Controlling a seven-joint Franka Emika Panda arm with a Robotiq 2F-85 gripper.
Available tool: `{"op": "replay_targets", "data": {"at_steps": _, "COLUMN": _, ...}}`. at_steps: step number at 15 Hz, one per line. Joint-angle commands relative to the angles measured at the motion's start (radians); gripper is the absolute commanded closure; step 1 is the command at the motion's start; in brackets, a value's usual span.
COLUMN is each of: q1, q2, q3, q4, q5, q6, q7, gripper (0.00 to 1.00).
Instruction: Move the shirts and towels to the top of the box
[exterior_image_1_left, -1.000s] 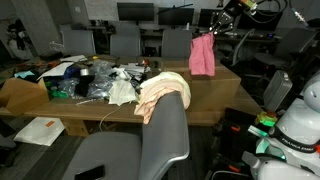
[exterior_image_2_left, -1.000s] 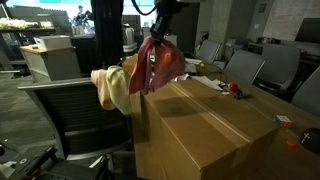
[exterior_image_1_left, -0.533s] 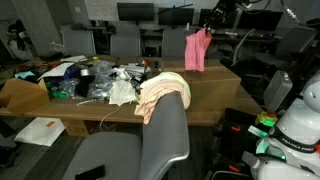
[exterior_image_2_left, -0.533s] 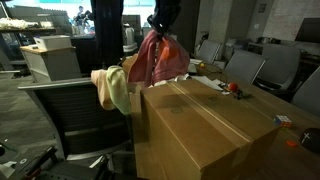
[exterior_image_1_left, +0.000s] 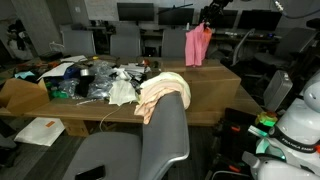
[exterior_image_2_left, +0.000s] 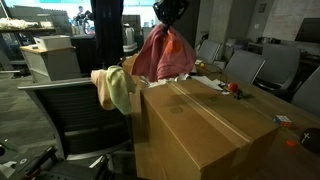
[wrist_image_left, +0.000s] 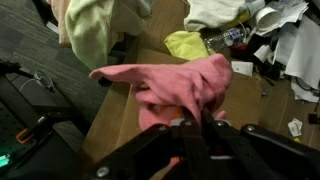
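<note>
Next, I should move my gripper slightly upward, keep it over the big cardboard box's top (exterior_image_2_left: 188, 92), and open it to release the pink cloth (exterior_image_2_left: 163, 55), because the cloth already hangs above the box's top.
My gripper (exterior_image_2_left: 171, 16) is shut on a pink cloth (exterior_image_2_left: 163, 55) and holds it hanging above the far end of the big cardboard box (exterior_image_2_left: 205, 130). The same cloth (exterior_image_1_left: 198, 45) hangs over the box top (exterior_image_1_left: 215, 95) in an exterior view. In the wrist view the pink cloth (wrist_image_left: 170, 88) bunches under my jaws (wrist_image_left: 190, 125) with the brown box top (wrist_image_left: 125, 105) below it. A cream-yellow cloth (exterior_image_1_left: 160, 92) is draped over a grey chair back (exterior_image_1_left: 165, 135); it also shows in an exterior view (exterior_image_2_left: 112, 88) and the wrist view (wrist_image_left: 95, 30).
A cluttered pile of bags, white cloths and bottles (exterior_image_1_left: 100, 80) lies on the table beside the box. A yellow-green cloth (wrist_image_left: 185, 44) lies among it. Office chairs (exterior_image_1_left: 125, 42) stand behind. A small cardboard box (exterior_image_1_left: 22, 95) sits at the table's end.
My gripper has lifted the pink cloth higher and carried it along over the box end; the cloth swings out wider.
</note>
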Motion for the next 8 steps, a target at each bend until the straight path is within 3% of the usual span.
{"op": "replay_targets", "data": {"at_steps": 1, "q1": 0.035, "q2": 0.086, "q3": -0.018, "q4": 0.143, "q5": -0.028, "q6": -0.097, "q7": 0.072, "gripper": 0.96}}
{"op": "replay_targets", "data": {"at_steps": 5, "q1": 0.053, "q2": 0.152, "q3": -0.039, "q4": 0.248, "q5": -0.002, "q6": -0.164, "q7": 0.086, "gripper": 0.96}}
{"op": "replay_targets", "data": {"at_steps": 8, "q1": 0.048, "q2": 0.166, "q3": -0.043, "q4": 0.275, "q5": -0.041, "q6": -0.064, "q7": 0.155, "gripper": 0.96}}
